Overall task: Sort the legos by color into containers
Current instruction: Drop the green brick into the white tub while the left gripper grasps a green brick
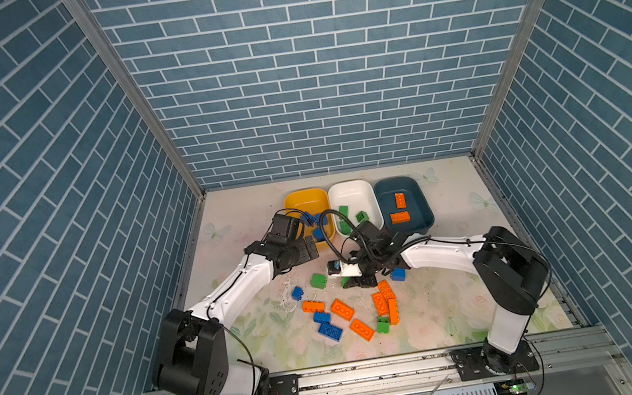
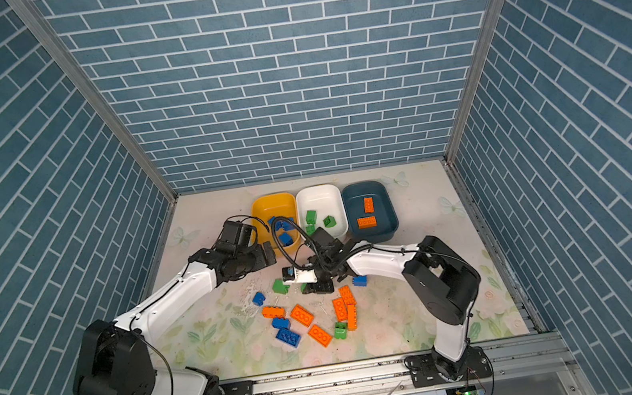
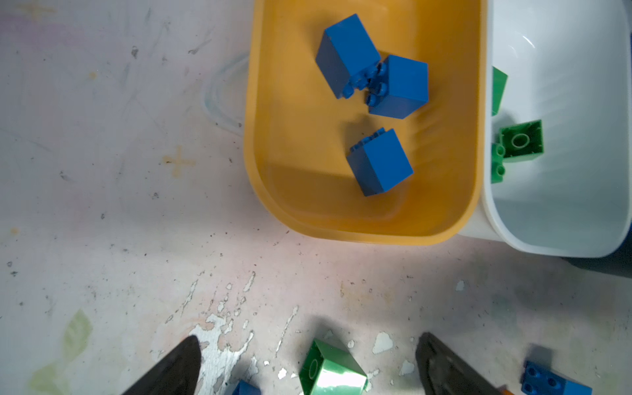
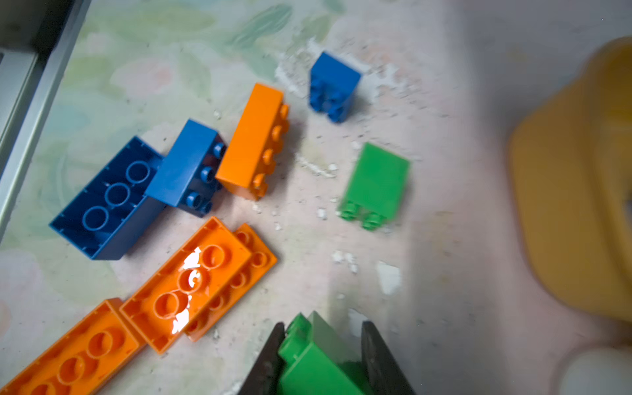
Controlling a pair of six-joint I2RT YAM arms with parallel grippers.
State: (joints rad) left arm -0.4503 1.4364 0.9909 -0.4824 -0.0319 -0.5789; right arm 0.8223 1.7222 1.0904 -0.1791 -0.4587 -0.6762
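Observation:
My left gripper is open above the green lego [image 1: 319, 281] [image 3: 333, 372], which lies crooked toward my base. My fingers must next lower, draw back and turn to straddle its sides.
Three containers stand in a row at the back: a yellow tub [image 1: 293, 204] holding blue legos [image 3: 379, 160], a white tub [image 1: 351, 190] with green ones [image 1: 343, 211], and a teal tub [image 1: 409, 187] with two orange ones [image 1: 400, 217]. Loose orange [image 1: 383, 302], blue [image 1: 329, 330] and green [image 1: 319, 281] legos lie mid-table. My right gripper [image 4: 324, 325] is low over the mat, shut on a green lego [image 4: 307, 362]. My left gripper [image 3: 308, 338] hangs open in front of the yellow tub, above another green lego [image 3: 333, 369], with nothing in it.
Blue brick-pattern walls close in the back and both sides. A metal rail [image 1: 372, 371] runs along the front edge. A single blue lego [image 1: 398, 274] lies under my right forearm. The floral mat is scuffed white near the middle [image 3: 219, 342].

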